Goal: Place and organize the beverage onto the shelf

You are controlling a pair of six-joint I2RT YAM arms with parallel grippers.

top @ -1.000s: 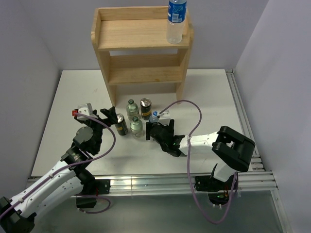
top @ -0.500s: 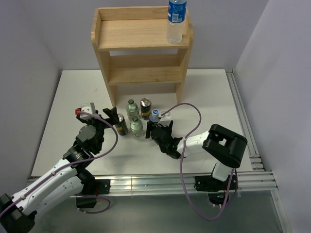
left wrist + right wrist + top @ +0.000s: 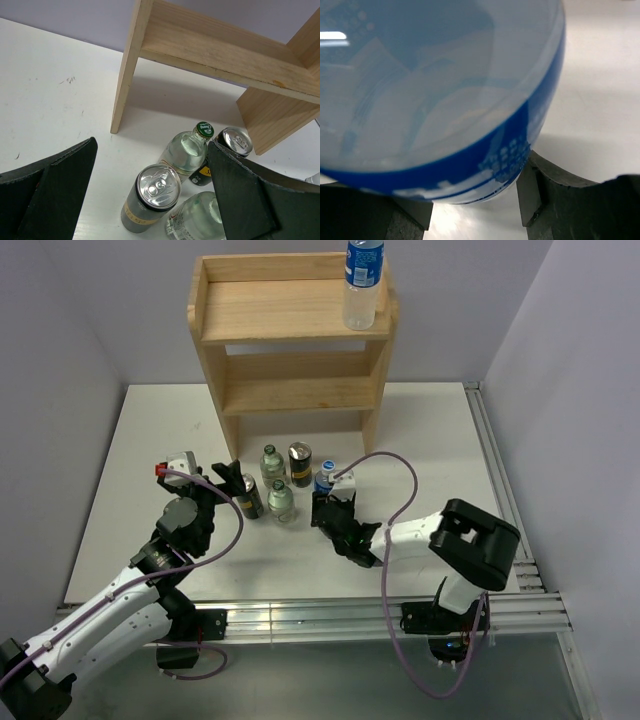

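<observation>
Next, my right gripper rises outward onto the top level's bare board (image 3: 322,320) beside the upright plastic bottle and releases the second there, as their blue labels match.
The wooden shelf (image 3: 282,312) stands at the back, and one blue-labelled plastic bottle (image 3: 362,280) is upright on the right end of its top tier. Its leg and lower board (image 3: 210,47) also show in the left wrist view. In front of it on the table stand two cans (image 3: 248,496) (image 3: 299,460) and two glass bottles (image 3: 271,462) (image 3: 281,500). My right gripper (image 3: 328,504) (image 3: 470,212) is shut on the second plastic bottle (image 3: 324,480) (image 3: 435,85) low on its body. My left gripper (image 3: 228,480) (image 3: 152,152) is open just left of the near can (image 3: 152,197).
The white table (image 3: 430,450) ends in a metal rail (image 3: 300,615) at the near edge. Grey walls close in on both sides. The right arm's cable (image 3: 395,485) loops over the table beside the held bottle.
The right gripper's fingers have closed on the plastic bottle, and the bottle now stands slightly further right. The left arm has hardly moved.
</observation>
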